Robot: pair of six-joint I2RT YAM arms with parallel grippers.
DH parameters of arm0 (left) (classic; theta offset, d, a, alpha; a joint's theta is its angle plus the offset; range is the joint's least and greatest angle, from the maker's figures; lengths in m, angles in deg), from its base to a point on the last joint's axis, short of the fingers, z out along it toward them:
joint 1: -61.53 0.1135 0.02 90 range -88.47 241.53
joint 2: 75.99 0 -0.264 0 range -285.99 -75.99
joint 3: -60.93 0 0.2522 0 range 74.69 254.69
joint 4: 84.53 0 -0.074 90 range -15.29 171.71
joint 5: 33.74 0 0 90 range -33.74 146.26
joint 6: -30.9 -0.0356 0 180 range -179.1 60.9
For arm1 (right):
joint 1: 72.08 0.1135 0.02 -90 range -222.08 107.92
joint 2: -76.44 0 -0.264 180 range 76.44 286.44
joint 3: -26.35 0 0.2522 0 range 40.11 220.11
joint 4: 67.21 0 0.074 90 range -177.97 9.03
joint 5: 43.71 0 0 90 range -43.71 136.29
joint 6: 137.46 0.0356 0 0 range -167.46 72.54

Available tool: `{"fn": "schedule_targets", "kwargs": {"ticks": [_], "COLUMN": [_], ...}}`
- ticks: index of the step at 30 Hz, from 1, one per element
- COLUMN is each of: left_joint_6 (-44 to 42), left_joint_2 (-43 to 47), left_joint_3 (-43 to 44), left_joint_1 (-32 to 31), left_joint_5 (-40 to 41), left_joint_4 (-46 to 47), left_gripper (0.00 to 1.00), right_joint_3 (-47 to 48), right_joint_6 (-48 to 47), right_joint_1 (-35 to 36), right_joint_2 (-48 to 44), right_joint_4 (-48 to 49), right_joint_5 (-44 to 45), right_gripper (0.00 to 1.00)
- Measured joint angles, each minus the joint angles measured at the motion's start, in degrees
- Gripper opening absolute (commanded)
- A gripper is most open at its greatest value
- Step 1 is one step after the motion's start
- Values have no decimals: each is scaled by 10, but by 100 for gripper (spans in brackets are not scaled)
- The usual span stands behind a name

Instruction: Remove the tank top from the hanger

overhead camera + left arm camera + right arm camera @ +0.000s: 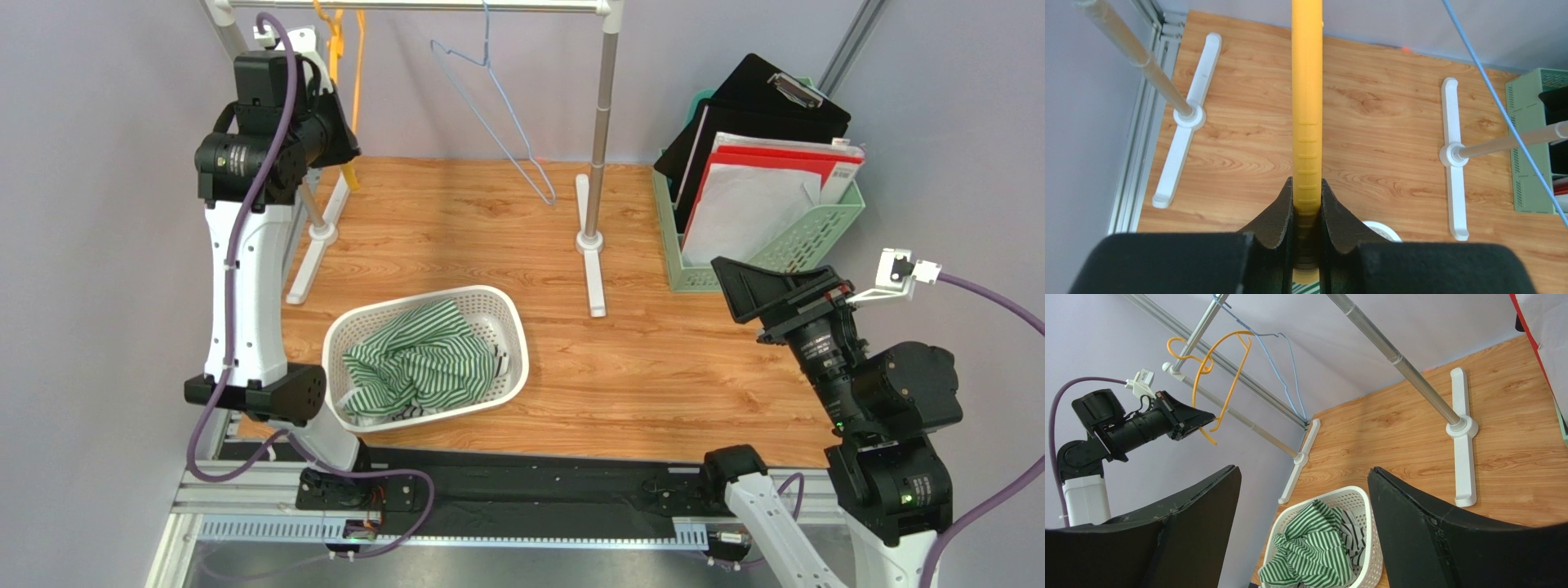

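Observation:
The yellow hanger should be carried slightly lower by the robot's left gripper next, and then the left gripper should open off the end of its shoulder arm.
The green-and-white striped tank top lies crumpled in the white basket, off the hanger; the right wrist view shows the tank top in the same basket. The yellow hanger hangs bare at the left end of the rack rail. My left gripper is raised beside it and shut on the end of the hanger's shoulder arm, which runs straight out between the jaws of the left gripper. My right gripper stands open at the right, nothing between its fingers.
A bare blue wire hanger hangs mid-rail on the clothes rack, whose white feet rest on the wooden tabletop. A green file holder with a clipboard and papers stands at the back right. A darker striped cloth also lies in the basket.

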Motion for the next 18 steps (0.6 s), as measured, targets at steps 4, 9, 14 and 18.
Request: {"fn": "schedule_targets", "kwargs": {"ticks": [4,9,14,18], "left_joint_6": [18,27,33,40], "left_joint_2": [-34,-42,-7,17], "left_joint_3": [29,11,-53,-81], "left_joint_1": [26,34,34,34], "left_joint_5": [-18,-29,-30,-25], "left_joint_4": [-32,-31,0,-3], "left_gripper": [0,0,28,99], "right_joint_3": [0,0,0,0], "right_joint_6": [0,0,0,0], "right_joint_1": [0,0,0,0], "right_joint_2": [0,0,3,17], "right_joint_4": [0,0,0,1], "right_joint_5": [0,0,-8,-23], "right_gripper": [82,82,82,82]}}
